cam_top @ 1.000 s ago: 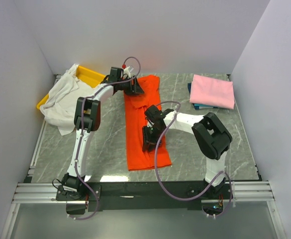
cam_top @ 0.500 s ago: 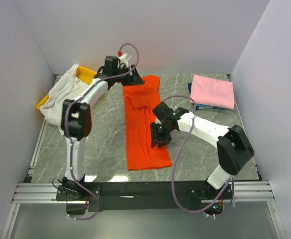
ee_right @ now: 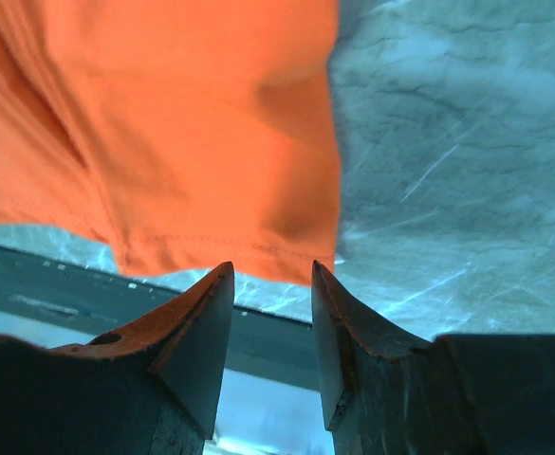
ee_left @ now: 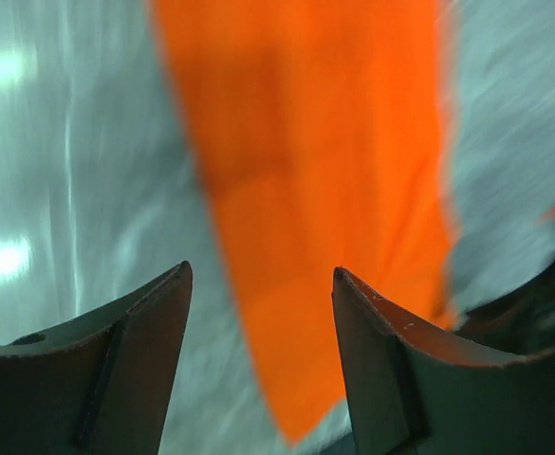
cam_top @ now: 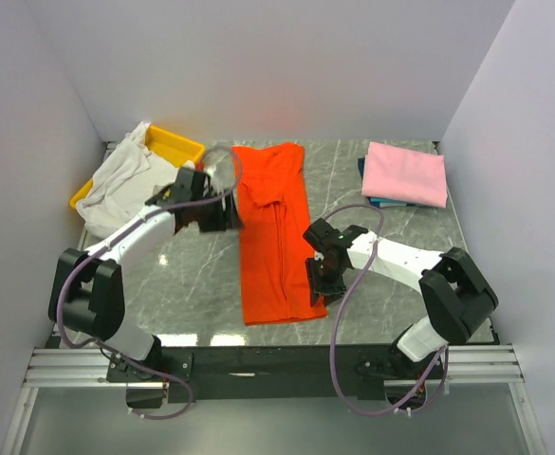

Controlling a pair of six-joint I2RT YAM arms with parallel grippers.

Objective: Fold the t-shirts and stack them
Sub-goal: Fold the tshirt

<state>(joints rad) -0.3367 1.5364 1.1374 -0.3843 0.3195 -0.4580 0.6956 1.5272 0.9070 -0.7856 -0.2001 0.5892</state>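
My left gripper should move back and down onto the folded t-shirt's free near corner [cam_top: 247, 320] [ee_left: 292, 434], which is below and back from it, because my right gripper covers the other near corner.
The orange-red t-shirt [cam_top: 273, 229] lies folded into a long strip down the middle of the table; it also shows in the left wrist view [ee_left: 324, 171] and the right wrist view [ee_right: 182, 123]. My left gripper [cam_top: 228, 210] is open and empty just left of its upper part. My right gripper [cam_top: 317, 284] is open and empty at the strip's lower right corner. The pale pink t-shirt [cam_top: 406, 173] lies folded at the back right on top of the dark blue one [cam_top: 364, 169]. The white t-shirt [cam_top: 116, 185] lies crumpled at the left.
A yellow tray [cam_top: 173, 145] sits at the back left under the white t-shirt. Grey walls close in the table on three sides. The black front edge [cam_top: 277, 358] runs by the arm bases.
My left gripper has let go of the shirt's top and swung down to its left side. My right gripper has slid down to the lower right corner. The shirt now lies flat.
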